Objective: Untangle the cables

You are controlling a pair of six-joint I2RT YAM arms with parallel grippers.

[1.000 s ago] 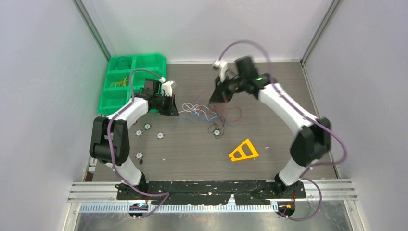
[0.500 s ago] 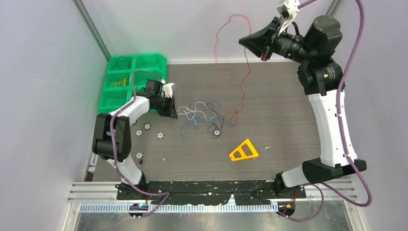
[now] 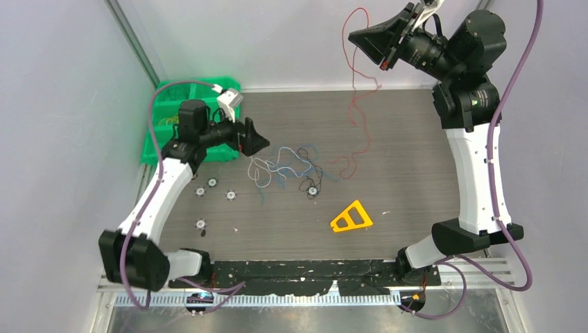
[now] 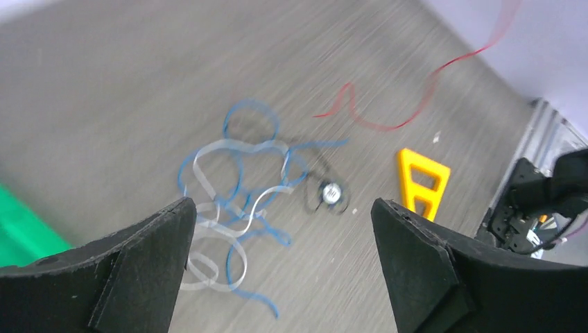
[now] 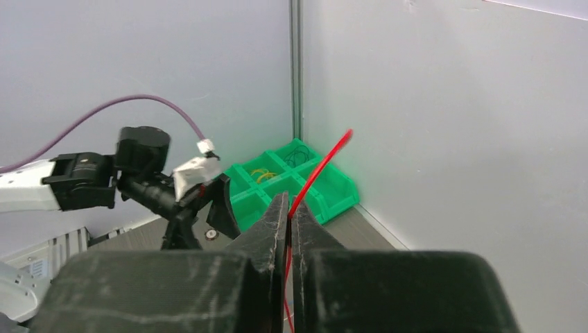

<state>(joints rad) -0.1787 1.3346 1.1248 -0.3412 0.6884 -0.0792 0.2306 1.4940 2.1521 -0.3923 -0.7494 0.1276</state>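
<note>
The red cable's free low bend (image 3: 355,168) (image 4: 390,128) lies below my left gripper, to its right in the top view, so my gripper should next move across to the right and a little down to it.
The cables (image 3: 284,166) lie in a loose knot of thin blue, white and black wires mid-table; in the left wrist view they (image 4: 236,201) show between and beyond the fingers. My left gripper (image 3: 255,142) (image 4: 281,205) hovers open at the knot's left edge, holding nothing. My right gripper (image 3: 355,38) (image 5: 290,201) is raised high by the back wall, shut on a red cable (image 3: 357,104) (image 5: 319,170). This red cable hangs down to the table right of the knot.
A green compartment bin (image 3: 158,97) (image 5: 298,184) holding wires stands at the back left, behind the left arm. A yellow triangular piece (image 3: 351,217) (image 4: 423,184) lies front right of the knot. Small round discs (image 3: 231,195) dot the table's left; another disc (image 3: 313,191) sits by the knot.
My right gripper rose from the knot to high by the back wall, drawing the red cable up. My left gripper let go, opened and lifted off the table.
</note>
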